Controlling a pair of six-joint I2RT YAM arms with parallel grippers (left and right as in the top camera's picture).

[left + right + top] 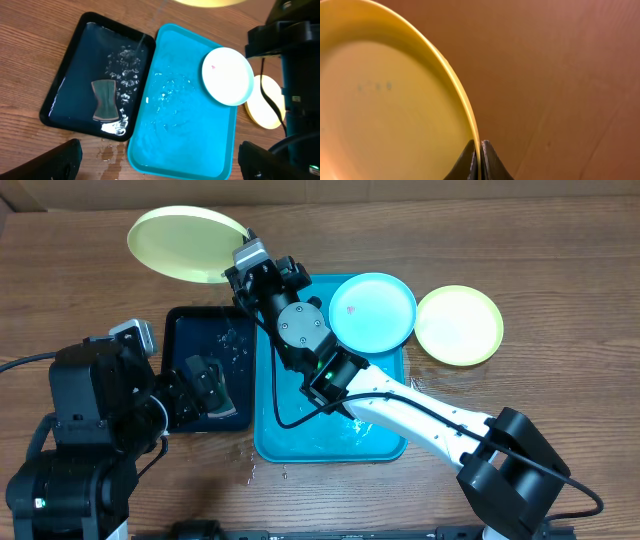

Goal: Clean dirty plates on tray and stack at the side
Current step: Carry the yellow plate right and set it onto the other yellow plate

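Observation:
My right gripper should swing to the right in the overhead view next, then go down onto the other yellow-green plate [459,325], because that plate already lies beside the tray.
My right gripper [243,255] is shut on the rim of a pale yellow-green plate [185,242], holding it over the table at the far left; the right wrist view shows that rim pinched between the fingers of the gripper [480,157] and the plate [385,95] tilted. A light blue plate [372,311] with a red speck rests on the far right corner of the turquoise tray [300,435]. Another yellow-green plate [459,325] lies on the table to the tray's right. My left gripper [160,167] is open and empty, high above the black tray.
A black tray [75,75] holding water and a dark sponge [105,100] sits against the turquoise tray's left side. Water drops lie on the wood [107,152] near both trays. The right arm [400,400] stretches across the turquoise tray.

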